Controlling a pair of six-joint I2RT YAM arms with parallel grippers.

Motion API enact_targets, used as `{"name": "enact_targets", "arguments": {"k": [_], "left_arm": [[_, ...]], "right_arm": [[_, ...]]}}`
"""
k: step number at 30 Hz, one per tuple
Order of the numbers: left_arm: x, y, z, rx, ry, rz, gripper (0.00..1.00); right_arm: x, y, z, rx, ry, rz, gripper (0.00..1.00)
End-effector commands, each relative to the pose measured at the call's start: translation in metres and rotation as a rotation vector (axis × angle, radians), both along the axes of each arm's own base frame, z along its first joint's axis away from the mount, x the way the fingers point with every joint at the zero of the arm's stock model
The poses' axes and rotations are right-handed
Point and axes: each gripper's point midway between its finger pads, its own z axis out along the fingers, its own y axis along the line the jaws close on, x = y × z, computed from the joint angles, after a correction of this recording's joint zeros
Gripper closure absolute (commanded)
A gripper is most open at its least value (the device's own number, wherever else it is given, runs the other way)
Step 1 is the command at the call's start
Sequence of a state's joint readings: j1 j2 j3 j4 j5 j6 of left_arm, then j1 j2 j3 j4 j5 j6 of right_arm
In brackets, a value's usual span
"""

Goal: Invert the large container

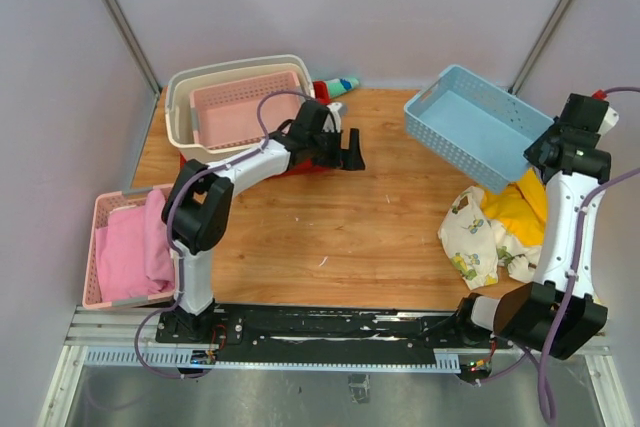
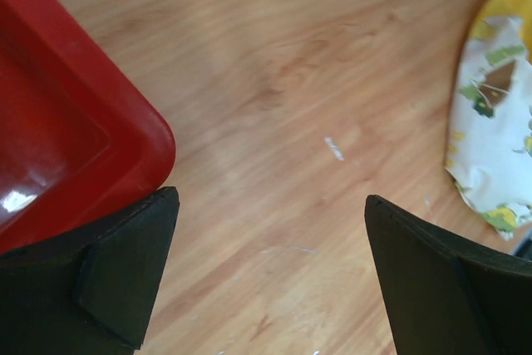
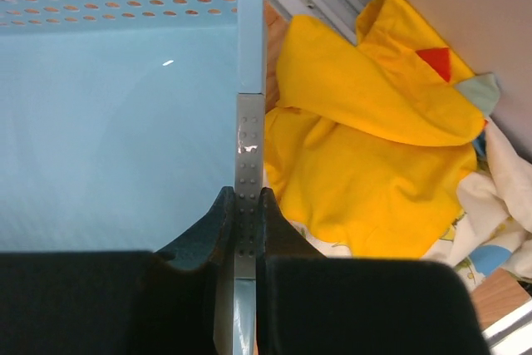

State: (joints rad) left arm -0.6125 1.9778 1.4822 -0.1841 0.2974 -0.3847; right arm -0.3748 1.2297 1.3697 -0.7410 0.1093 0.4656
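Note:
The robot's right gripper will next go down and move toward the red tray [image 2: 58,139], then put the tilted light blue basket down on that wood.
The large container [image 1: 180,107] is a deep cream basket standing upright at the back left, with a pink basket [image 1: 245,109] nested inside it. It rests on a red tray [image 2: 58,139]. My left gripper [image 1: 352,150] hovers just right of it, over bare wood past the tray's corner, open and empty [image 2: 270,197]. My right gripper [image 1: 540,157] is far off at the right, shut on the rim of a light blue basket [image 1: 470,122] that it holds tilted above the table. In the right wrist view the fingers [image 3: 245,197] pinch that blue wall [image 3: 108,122].
A pink basket with a pink towel [image 1: 115,247] sits at the left edge. Yellow cloth [image 1: 515,207] and white printed cloth [image 1: 475,237] lie in a heap at the right. A small striped item [image 1: 343,85] lies just right of the cream basket.

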Motion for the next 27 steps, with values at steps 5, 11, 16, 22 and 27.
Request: {"name": "enact_targets", "arguments": {"k": [5,11,16,22,27], "left_arm": [[0.016,0.061,0.040,0.012,-0.062,0.133,0.01],[-0.029,0.060,0.050,-0.029,0.011,0.045,0.01],[-0.073,0.059,0.040,0.002,0.032,0.027,0.01],[-0.127,0.056,0.050,0.009,0.036,0.007,0.01],[-0.150,0.084,0.064,-0.005,0.022,0.076,0.01]], "right_arm": [[0.043,0.052,-0.025,-0.032,0.031,0.319,1.00],[0.075,0.089,-0.058,-0.081,0.106,0.474,1.00],[0.103,0.097,-0.094,-0.105,0.222,0.517,0.81],[0.110,0.104,-0.077,-0.104,0.238,0.488,0.33],[0.116,0.170,-0.051,-0.071,0.134,0.621,0.33]]}}
